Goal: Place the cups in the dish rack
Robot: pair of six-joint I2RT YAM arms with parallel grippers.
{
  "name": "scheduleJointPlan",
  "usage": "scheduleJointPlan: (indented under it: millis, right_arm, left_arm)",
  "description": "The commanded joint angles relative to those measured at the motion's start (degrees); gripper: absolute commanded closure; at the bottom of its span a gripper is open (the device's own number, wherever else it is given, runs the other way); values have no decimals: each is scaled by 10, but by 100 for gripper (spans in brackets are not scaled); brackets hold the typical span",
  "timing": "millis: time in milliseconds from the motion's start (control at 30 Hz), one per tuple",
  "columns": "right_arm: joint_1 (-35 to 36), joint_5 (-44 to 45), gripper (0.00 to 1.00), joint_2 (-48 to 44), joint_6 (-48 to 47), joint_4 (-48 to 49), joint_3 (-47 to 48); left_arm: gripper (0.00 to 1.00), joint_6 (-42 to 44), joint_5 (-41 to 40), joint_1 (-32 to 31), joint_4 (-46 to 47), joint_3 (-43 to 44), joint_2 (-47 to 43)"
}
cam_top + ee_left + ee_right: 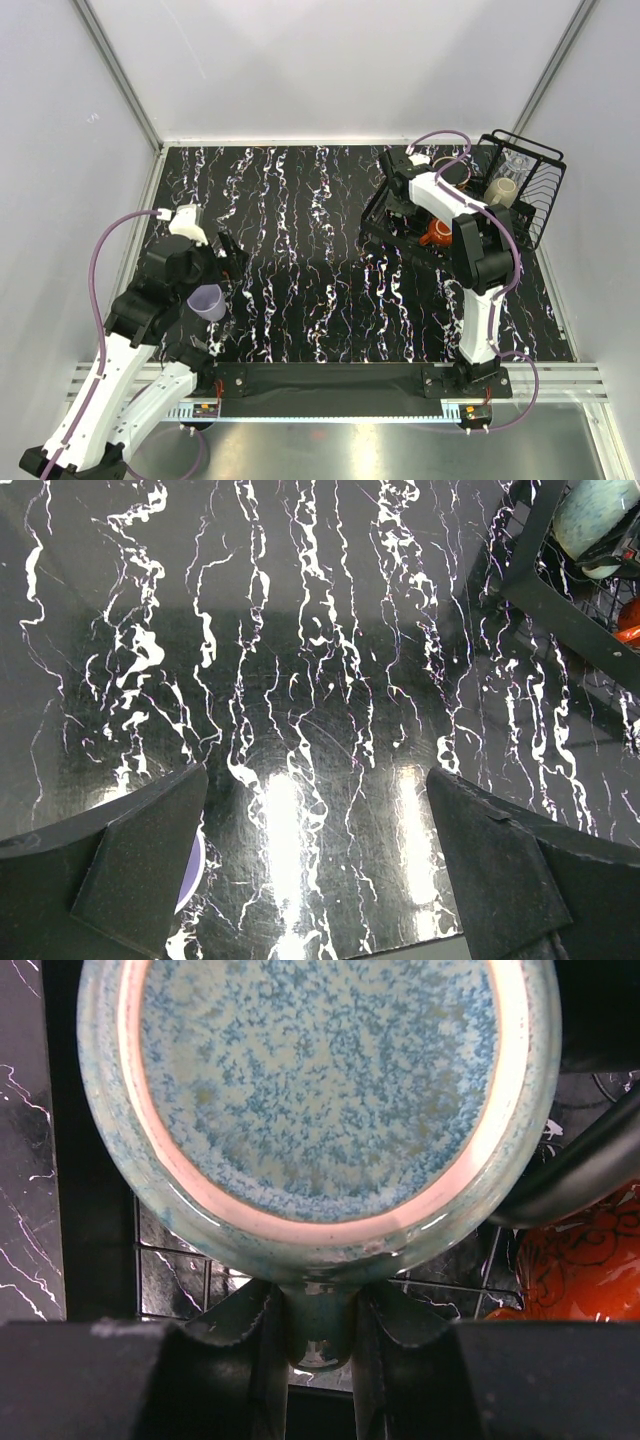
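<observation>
The lavender tumbler is below my left gripper and back from it. The gripper needs to move back, turn and lower its open fingers on both sides of its rack-side rim (222, 294) (202, 866).
The black wire dish rack (541, 214) stands at the far right. My right gripper (398, 196) reaches into its left end, shut on the handle (320, 1332) of the teal-green mug (320, 1080), whose speckled base faces the right wrist camera. The orange mug (435, 236), beige mug (500, 190), clear glass (517, 160) and dark red-inside mug (456, 172) are in the rack. The lavender tumbler (207, 301) sits on the table under my left wrist. My left gripper (230, 252) is open and empty; the tumbler's edge (195, 876) shows behind its left finger.
The table is black marble with white veins (300, 250). The rack's near corner (560, 598) and the teal-green mug (598, 520) show at the top right of the left wrist view. The orange mug (585, 1270) lies right of the teal one. White walls enclose the table.
</observation>
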Motion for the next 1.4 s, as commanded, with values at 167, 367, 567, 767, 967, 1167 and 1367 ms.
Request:
scheduleJointPlan:
  millis: [167,367,567,767,967,1167,1367]
  right_arm:
    - [-1,-17,59,-8,3,18,0]
    - [-1,-41,33,-32,7,8,-22]
    - [13,-67,22,-103,16,-3,-61]
    - [63,-58,18,-167,6,-62,-43]
    - [173,-26,16,-215,37,-128,-33]
    - [267,-30,16,-279,115,-132,-89]
    - [354,-17,16,-321,202,-135,-147]
  left_arm:
    - [2,-33,-17,-1,-6,1,8]
    - [2,-56,-10,0,-25,4,16]
    - [2,-91,-36,-1,-54,3,17]
    - [2,-119,-79,-1,-93,10,17]
    - [3,-183,-126,0,-159,37,22]
    - [3,-239,-127,0,-195,37,29]
    - [5,-242,-168,0,-204,36,73]
